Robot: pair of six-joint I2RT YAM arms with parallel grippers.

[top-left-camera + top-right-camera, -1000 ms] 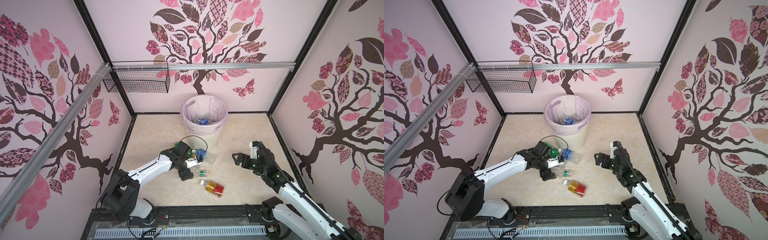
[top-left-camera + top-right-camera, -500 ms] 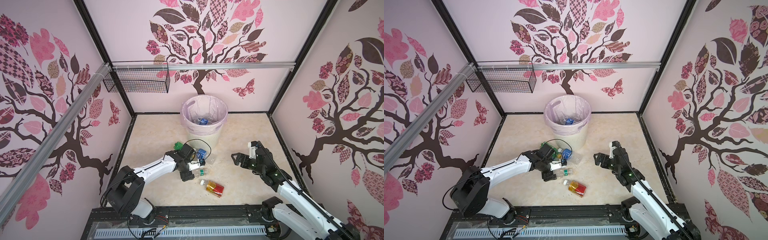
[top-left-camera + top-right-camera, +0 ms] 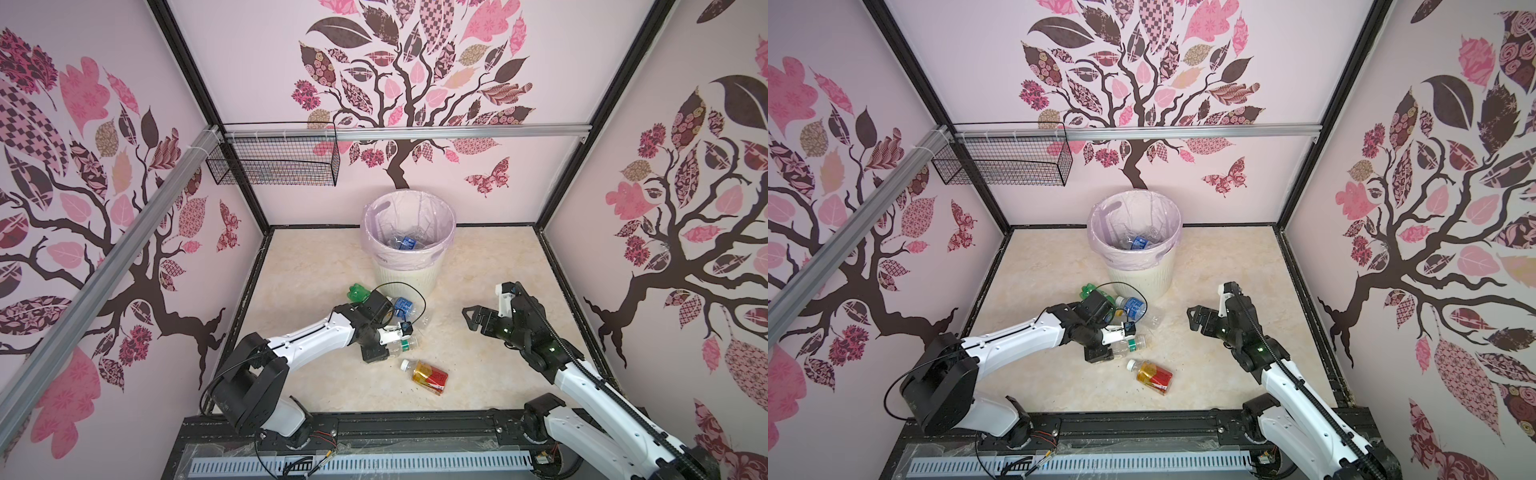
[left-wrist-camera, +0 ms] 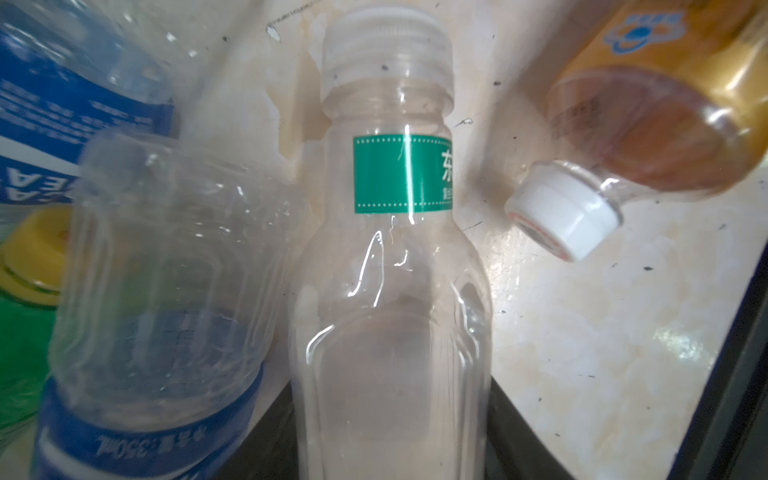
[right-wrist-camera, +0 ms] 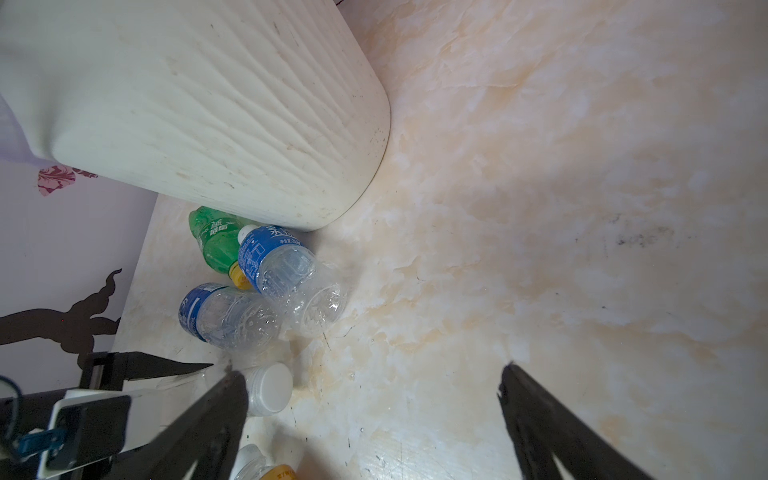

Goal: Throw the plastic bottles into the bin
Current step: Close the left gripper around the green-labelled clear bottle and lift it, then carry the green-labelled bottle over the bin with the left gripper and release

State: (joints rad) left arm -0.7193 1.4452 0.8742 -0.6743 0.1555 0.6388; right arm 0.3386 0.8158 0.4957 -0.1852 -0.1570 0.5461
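Next, the left gripper lifts the clear bottle up and outward over the bin's opening to release it. The bin's bag-lined rim stands well above the floor.
My left gripper lies low on the floor, shut on a clear bottle with a green label and white cap; both black fingers press its sides. Beside it lie an amber bottle, two clear blue-labelled bottles and a green bottle. The cream ribbed bin stands behind them with bottles inside its pink bag. To the right of the pile my right gripper hovers open and empty.
A black wire basket hangs on the back left rail. A black cable loops over the bottle pile. Black frame edges bound the marbled floor, which is bare to the right of the bin.
My left gripper dropped forward onto the clear green-labelled bottle and closed its jaws on it. The right arm has hardly moved.
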